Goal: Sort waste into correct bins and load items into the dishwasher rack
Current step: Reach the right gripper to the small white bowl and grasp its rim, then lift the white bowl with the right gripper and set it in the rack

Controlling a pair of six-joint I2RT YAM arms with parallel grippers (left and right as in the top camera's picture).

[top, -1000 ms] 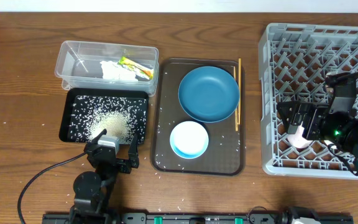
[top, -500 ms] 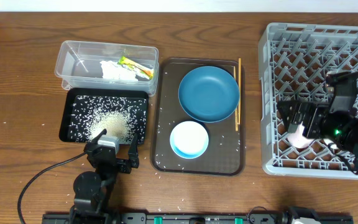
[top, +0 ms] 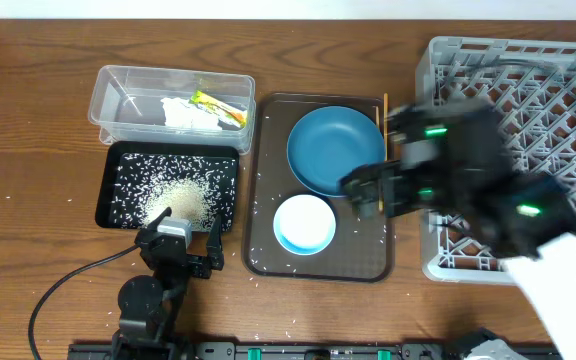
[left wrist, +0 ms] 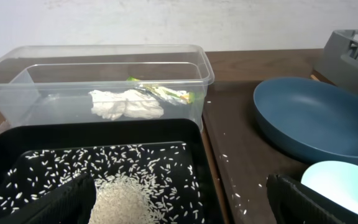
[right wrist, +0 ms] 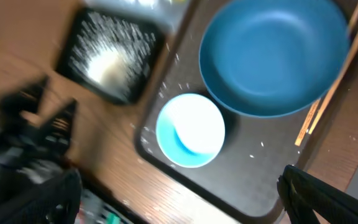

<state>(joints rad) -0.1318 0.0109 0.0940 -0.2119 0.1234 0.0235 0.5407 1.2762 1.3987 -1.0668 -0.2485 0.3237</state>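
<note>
I need to lower my right gripper toward the light blue bowl, onto its rim on the rack side (top: 334,226) (right wrist: 220,145), because the empty tray there leaves room for a finger outside.
The dark blue dish (top: 334,150) and the light blue bowl (top: 304,223) sit on the brown serving tray (top: 363,262). The chopsticks (top: 384,115) lie along the tray's right side, partly under my right arm. My right gripper (top: 366,188) is open and empty above the tray, between dish and bowl; its view shows the dish (right wrist: 272,56), the bowl (right wrist: 190,130) and the chopsticks (right wrist: 328,87). My left gripper (top: 180,245) is open and empty in front of the black tray (top: 128,160) holding rice (top: 178,200). The clear tub (top: 118,90) holds the napkin (top: 186,114) and the wrapper (top: 218,105). The cups are hidden.
The grey rack (top: 568,70) stands at the right, partly covered by my blurred right arm. Loose rice grains lie on the brown tray and on the table in front of it. The left wrist view shows the tub (left wrist: 55,68), the dish (left wrist: 316,118) and the rack's corner (left wrist: 353,53).
My right arm has swung fast to the left, from over the rack to over the brown tray, and is blurred. My left arm has not moved.
</note>
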